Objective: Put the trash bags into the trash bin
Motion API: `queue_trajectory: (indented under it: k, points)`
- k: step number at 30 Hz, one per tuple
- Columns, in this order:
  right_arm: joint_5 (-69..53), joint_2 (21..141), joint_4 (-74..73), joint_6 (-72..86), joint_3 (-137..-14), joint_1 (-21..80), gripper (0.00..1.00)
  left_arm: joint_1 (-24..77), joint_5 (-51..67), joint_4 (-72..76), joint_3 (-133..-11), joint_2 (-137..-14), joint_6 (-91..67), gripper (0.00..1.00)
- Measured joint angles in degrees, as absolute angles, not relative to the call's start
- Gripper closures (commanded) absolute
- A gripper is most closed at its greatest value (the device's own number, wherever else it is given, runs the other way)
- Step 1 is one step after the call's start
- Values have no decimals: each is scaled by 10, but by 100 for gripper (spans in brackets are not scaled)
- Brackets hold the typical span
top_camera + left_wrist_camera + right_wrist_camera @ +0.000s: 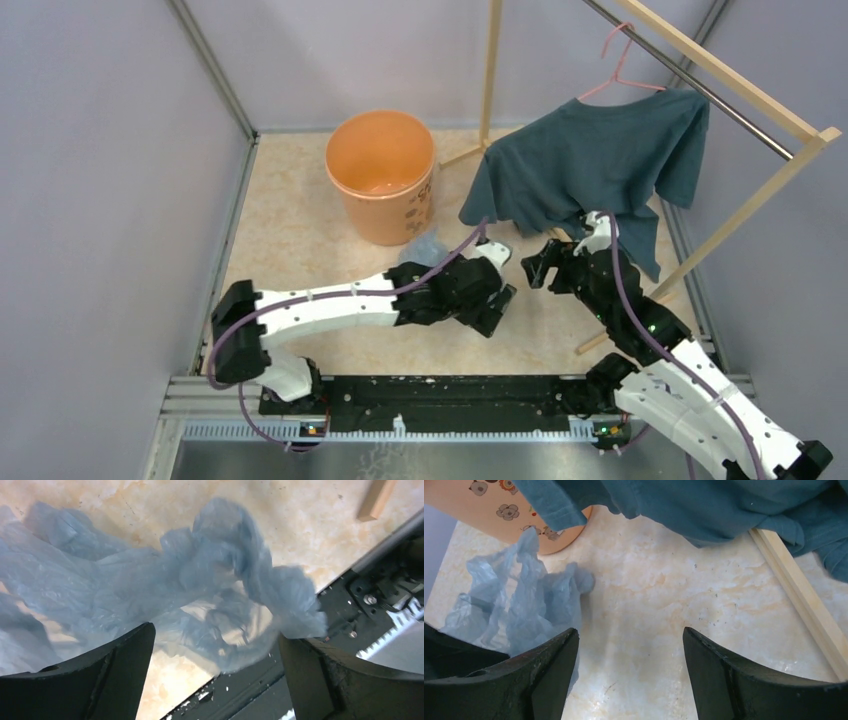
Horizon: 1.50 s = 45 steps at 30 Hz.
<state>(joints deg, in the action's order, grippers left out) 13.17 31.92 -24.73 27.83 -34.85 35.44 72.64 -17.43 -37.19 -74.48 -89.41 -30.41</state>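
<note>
I will shift my left gripper to the left in the left wrist view, onto the bag's bunched fold (122,582), and close, as most of the bag (200,580) lies that way.
The orange trash bin (380,175) stands upright at the back of the floor; its printed side also shows in the right wrist view (489,510). The pale blue trash bag (425,247) lies crumpled just in front of the bin, mostly hidden under my left arm. My left gripper (497,305) is open. In the left wrist view the bag (200,580) bunches between and just beyond its jaws (215,635), unclamped. My right gripper (535,265) is open and empty (629,637) over bare floor, with the bag (529,605) to its left.
A dark teal T-shirt (590,165) hangs on a pink hanger from a wooden rack (740,95) at the right, low over my right gripper. A rack foot (804,600) lies on the floor to the right. The black base rail (440,395) runs along the near edge.
</note>
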Motion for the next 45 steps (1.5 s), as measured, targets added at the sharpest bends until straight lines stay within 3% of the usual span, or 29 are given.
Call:
queue_trajectory:
  k: [3, 5, 9, 16, 20, 24, 28, 31, 37, 45]
  points:
    - [124, 320, -253, 295, -348, 354, 24, 726, -146, -347, -691, -818, -310, 2]
    - [107, 321, -252, 296, -348, 354, 18, 726, -123, -332, -668, -756, -313, 2]
    - [-2, 339, -214, 280, -342, 354, 13, 726, -112, -325, -665, -667, -321, 2]
    - [-156, 478, -157, 270, -335, 383, 12, 719, -172, -344, -626, -568, -372, 2]
    - [-110, 543, -169, 262, -340, 508, 15, 713, -202, -364, -591, -573, -404, 2]
    - [-25, 596, -187, 275, -361, 589, 25, 694, -226, -390, -557, -581, -435, 2]
    - [26, 613, -187, 286, -360, 593, 44, 658, -230, -388, -528, -574, -450, 15]
    - [29, 610, -149, 288, -343, 593, 52, 643, -219, -366, -512, -572, -448, 24]
    - [29, 590, -86, 301, -289, 593, 39, 642, -208, -324, -495, -604, -432, 34]
    - [29, 590, -48, 308, -277, 593, 39, 642, -235, -300, -495, -699, -401, 40]
